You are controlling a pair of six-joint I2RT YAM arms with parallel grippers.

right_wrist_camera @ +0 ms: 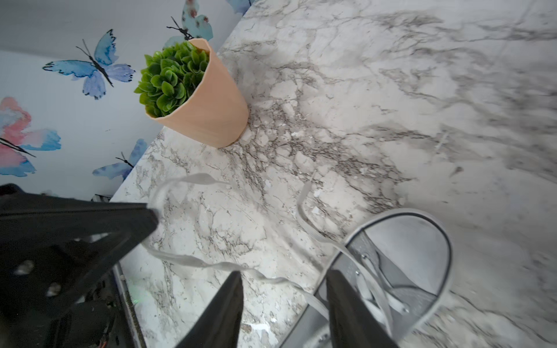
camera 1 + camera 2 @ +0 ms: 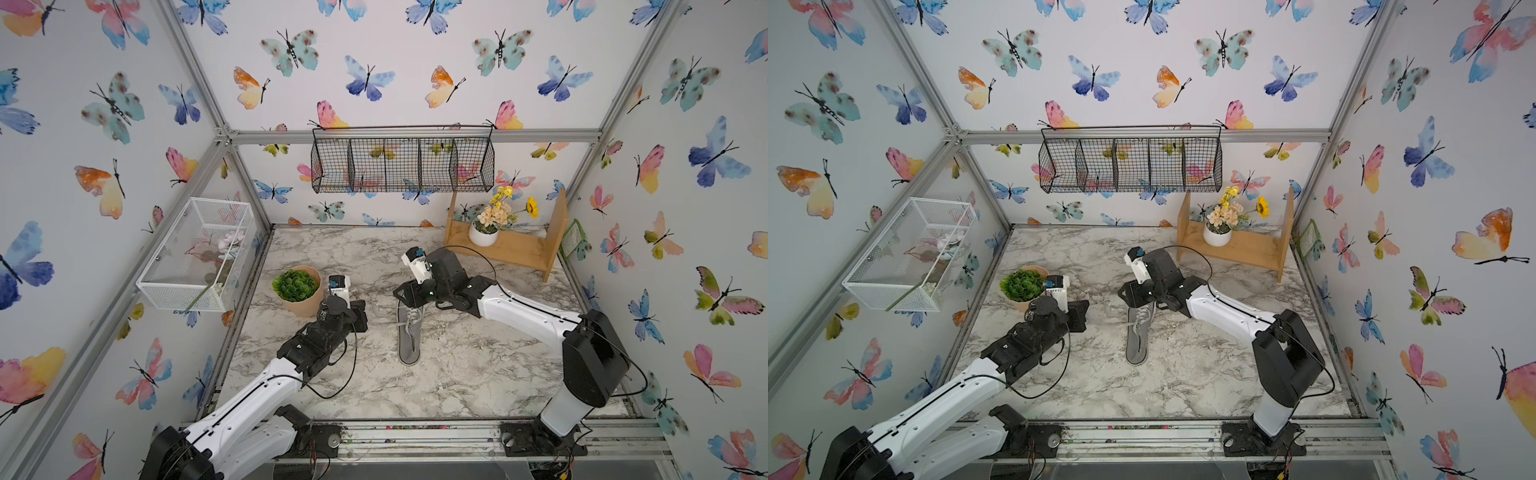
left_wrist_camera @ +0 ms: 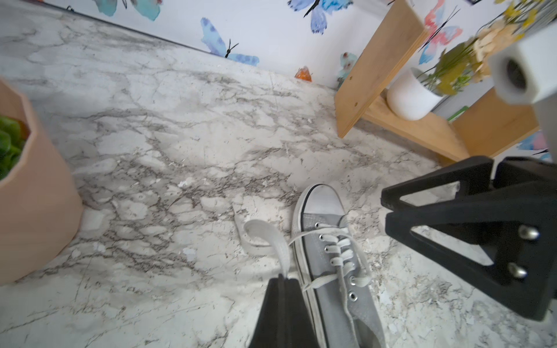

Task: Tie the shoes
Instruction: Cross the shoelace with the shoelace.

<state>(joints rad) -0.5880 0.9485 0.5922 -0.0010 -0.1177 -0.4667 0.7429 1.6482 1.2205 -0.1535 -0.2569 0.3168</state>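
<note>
I should next move my left gripper across the shoe's toe end over the marble by its shelf-side edge (image 2: 436, 325) (image 3: 366, 200) and release the lace, which hangs on the plant side.
The shoe (image 2: 409, 338) is a grey canvas sneaker with a white toe cap, lying mid-table with its toe toward the back wall in both top views (image 2: 1138, 338). My left gripper (image 3: 283, 278) is shut on a white lace (image 3: 278, 253) just left of the shoe; the lace loops (image 3: 256, 229) on the marble beyond the tips. My right gripper (image 1: 284, 277) stands open over the shoe's toe end (image 1: 410, 238). A twisted lace strand (image 1: 211, 265) runs from the left gripper (image 1: 149, 211) past the right fingertips (image 1: 238, 280) to the shoe, untouched by them. A second lace end (image 1: 301, 199) lies loose.
A green plant in a peach pot (image 2: 297, 291) stands close behind the left gripper (image 2: 362, 316). A wooden shelf (image 2: 511, 249) with a white flower pot (image 2: 483, 237) sits at the back right. A black wire basket (image 2: 403, 164) and a white mesh basket (image 2: 195, 253) hang on the walls.
</note>
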